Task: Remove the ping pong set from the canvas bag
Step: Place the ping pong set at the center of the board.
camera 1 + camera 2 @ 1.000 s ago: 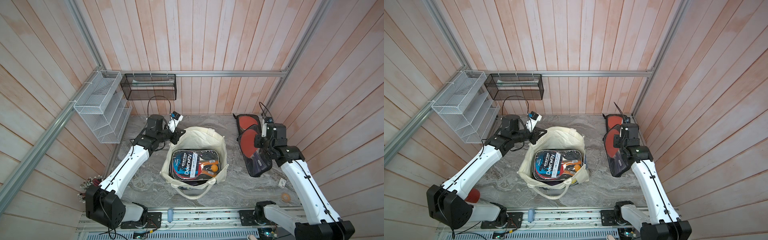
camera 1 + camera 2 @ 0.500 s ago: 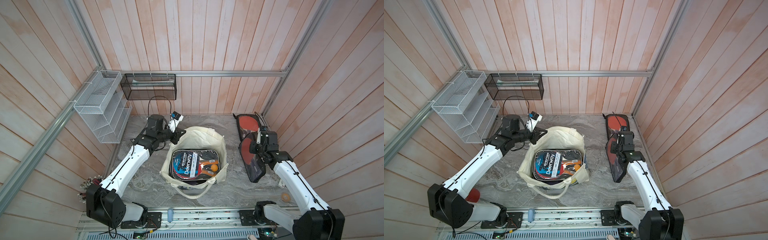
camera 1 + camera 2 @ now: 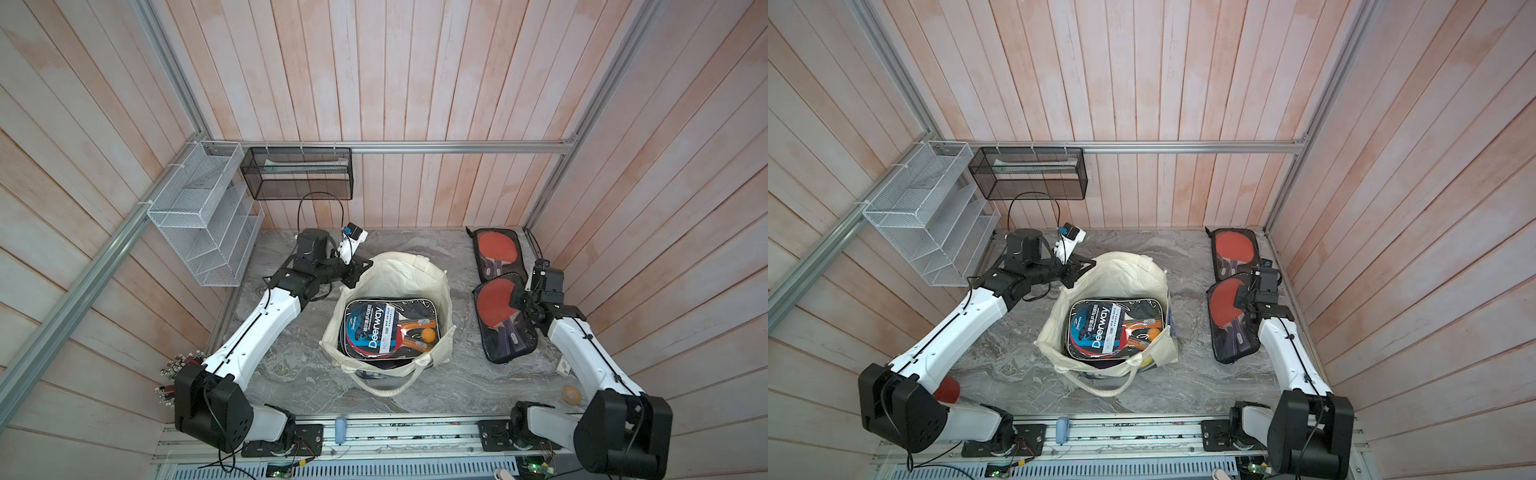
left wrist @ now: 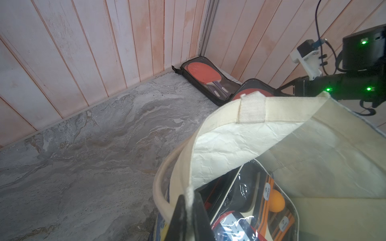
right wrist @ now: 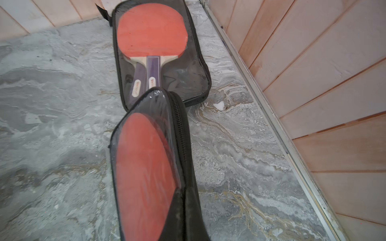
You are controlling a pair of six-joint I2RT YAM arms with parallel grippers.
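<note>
The second set is still tilted. So my right gripper lowers next and lays it flat onto the bare tabletop short of the corner set, then releases.
The cream canvas bag stands open mid-table. A black ping pong set marked Deerway lies flat inside it, with an orange ball showing. My left gripper is shut on the bag's far-left rim. To the right, my right gripper is shut on the zipped edge of a second set, a black case with a red paddle. This case is tilted over the table.
Another cased red-paddle set lies in the far right corner against the wall. A white wire rack and a black mesh basket hang on the left and back walls. A small round object sits near the right arm's base.
The right arm turned its held set edge-up, then back toward flat, drawing it slightly nearer and lower. The left arm, the bag and the set inside it have not moved.
</note>
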